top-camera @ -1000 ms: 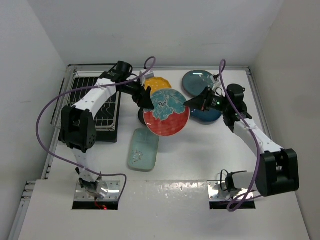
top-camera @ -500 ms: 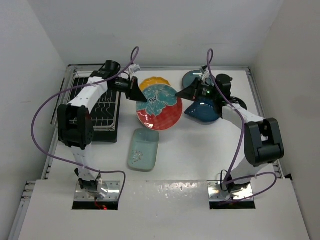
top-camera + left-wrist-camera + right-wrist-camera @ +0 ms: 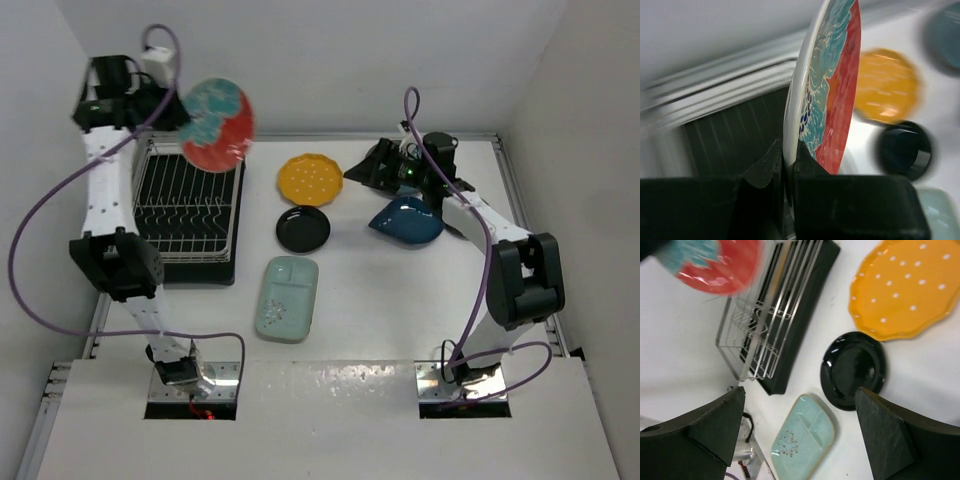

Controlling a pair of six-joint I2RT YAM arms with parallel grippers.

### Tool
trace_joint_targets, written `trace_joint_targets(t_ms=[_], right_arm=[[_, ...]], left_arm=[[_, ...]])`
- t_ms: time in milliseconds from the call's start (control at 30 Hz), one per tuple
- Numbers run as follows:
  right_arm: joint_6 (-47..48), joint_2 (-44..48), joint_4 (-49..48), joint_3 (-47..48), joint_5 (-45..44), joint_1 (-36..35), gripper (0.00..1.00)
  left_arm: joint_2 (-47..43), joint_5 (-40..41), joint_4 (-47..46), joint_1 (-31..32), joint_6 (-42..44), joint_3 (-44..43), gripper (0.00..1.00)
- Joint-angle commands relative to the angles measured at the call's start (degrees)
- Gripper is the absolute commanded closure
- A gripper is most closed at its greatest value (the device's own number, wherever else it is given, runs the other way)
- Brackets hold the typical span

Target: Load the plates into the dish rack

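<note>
The left gripper needs to bring the red plate back down on edge onto the rack's end by the side [image 3: 160, 202] [image 3: 704, 141], because the rack's wires there are empty.
My left gripper [image 3: 178, 108] is raised high and shut on the rim of the red plate with teal flowers [image 3: 215, 125], which it holds on edge above the back of the dish rack [image 3: 185, 215]. In the left wrist view the jaws [image 3: 789, 155] pinch that plate [image 3: 832, 85] over the rack [image 3: 735, 135]. My right gripper [image 3: 358, 172] hangs open and empty over the table's back. On the table lie a yellow plate [image 3: 310, 178], a black plate [image 3: 303, 230], a blue leaf plate [image 3: 408, 222] and a mint tray [image 3: 286, 298].
The right wrist view looks down between its open fingers [image 3: 885, 435] at the mint tray [image 3: 802, 437], black plate [image 3: 854, 370], yellow plate [image 3: 905, 287] and the rack [image 3: 775, 315]. White walls close in on three sides. A purple cable [image 3: 60, 200] loops beside the left arm.
The left gripper closed on the red plate and carried it up and left from the table's middle to above the rack. The right gripper let go of it and opened.
</note>
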State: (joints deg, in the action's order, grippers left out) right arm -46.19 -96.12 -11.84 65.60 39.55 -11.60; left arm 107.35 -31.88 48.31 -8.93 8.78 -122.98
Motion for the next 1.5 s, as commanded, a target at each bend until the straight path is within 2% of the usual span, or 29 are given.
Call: trace_joint_targets(t_ms=[0, 33, 133, 300, 467, 633, 933, 1033, 1200, 1233, 1267, 1333, 1367, 1467], right_arm=[[3.4, 1.6, 2.3, 2.1, -3.2, 0.3, 0.12], [3.2, 1.3, 2.5, 2.2, -3.3, 0.2, 0.12], [2.7, 0.1, 2.8, 2.7, -2.9, 0.3, 0.12], [3.3, -1.7, 6.2, 6.6, -1.7, -0.3, 0.12], [5.3, -2.8, 10.4, 10.3, -1.8, -1.4, 0.13], [5.5, -2.4, 10.3, 10.3, -2.2, -2.3, 0.13], [6.9, -1.0, 11.5, 9.9, -2.0, -2.9, 0.13], [7.3, -0.3, 11.7, 9.3, -2.3, -2.8, 0.13], [9.7, 1.0, 14.4, 8.1, -5.3, -2.9, 0.13], [9.9, 0.9, 15.3, 8.0, -5.9, -2.4, 0.13], [9.9, 0.8, 16.1, 8.0, -6.6, -2.0, 0.12], [8.8, 0.4, 17.8, 8.2, -7.8, -0.3, 0.12], [8.8, 0.0, 19.0, 8.3, -8.7, 1.1, 0.10], [8.0, -1.0, 23.1, 9.6, -12.9, 5.1, 0.09]], left_arm=[[-9.1, 13.6, 0.7, -6.8, 3.3, -6.0, 1.00], [-10.0, 19.3, 0.7, -8.1, 4.9, -6.6, 1.00], [-11.6, 28.1, 1.3, -9.6, 10.7, -4.7, 1.00], [-13.7, 35.2, 0.5, -12.9, 16.7, 0.5, 1.00], [-14.4, 33.4, -1.2, -17.0, 18.9, 4.7, 1.00], [-14.9, 29.6, -3.0, -20.5, 21.2, 10.3, 1.00], [-15.4, 22.7, -4.2, -22.9, 22.5, 17.7, 1.00], [-16.0, 23.3, -6.0, -22.9, 21.9, 20.6, 1.00], [-18.0, 23.8, -10.6, -23.5, 20.0, 31.1, 1.00], [-18.0, 23.8, -11.8, -23.5, 19.1, 32.4, 0.98], [-18.5, 23.8, -11.8, -23.5, 18.2, 34.3, 0.90], [-18.5, 23.8, -12.4, -23.5, 16.8, 34.8, 0.80], [-18.5, 23.8, -12.4, -23.5, 16.8, 34.8, 0.71], [-18.5, 23.8, -12.4, -24.0, 16.1, 34.8, 0.62]])
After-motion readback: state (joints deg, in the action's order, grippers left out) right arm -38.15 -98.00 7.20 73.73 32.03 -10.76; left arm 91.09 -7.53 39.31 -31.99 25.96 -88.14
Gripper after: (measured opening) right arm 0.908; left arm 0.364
